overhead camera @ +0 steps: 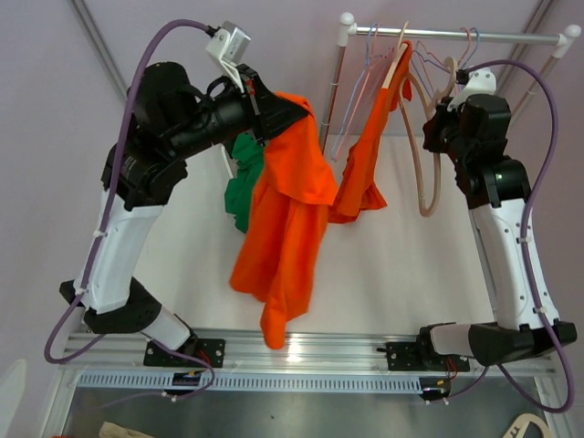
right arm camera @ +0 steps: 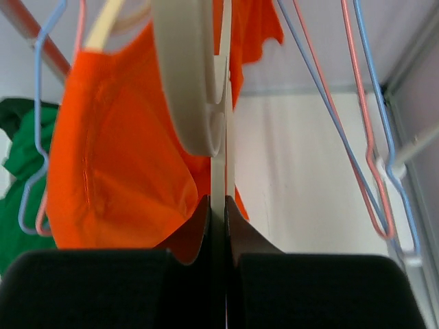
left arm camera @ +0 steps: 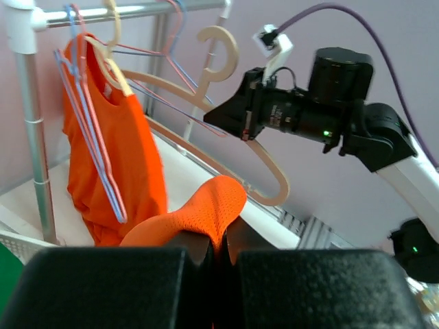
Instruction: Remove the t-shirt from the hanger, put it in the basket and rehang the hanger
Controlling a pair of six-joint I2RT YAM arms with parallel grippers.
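Note:
Next, my right gripper moves outward to the metal rack rod (overhead camera: 451, 36), sets the hanger's hook over it and releases, since the beige hanger is already bare of fabric.
An orange t-shirt (overhead camera: 285, 228) hangs free from my left gripper (overhead camera: 263, 114), draping down to the table's front edge. In the left wrist view my left gripper (left arm camera: 219, 250) is shut on a fold of its orange fabric (left arm camera: 206, 209). My right gripper (overhead camera: 434, 120) is shut on a bare beige hanger (overhead camera: 427, 192) held up near the rack. In the right wrist view the right gripper (right arm camera: 224, 212) pinches the hanger (right arm camera: 188, 82) edge-on. The hanger also shows in the left wrist view (left arm camera: 267, 171).
A second orange garment (overhead camera: 365, 155) hangs from a hanger on the metal rack rod (overhead camera: 474, 36), beside several empty wire hangers (overhead camera: 360, 68). A green garment (overhead camera: 242, 178) lies on the white table (overhead camera: 401, 274) behind the held shirt.

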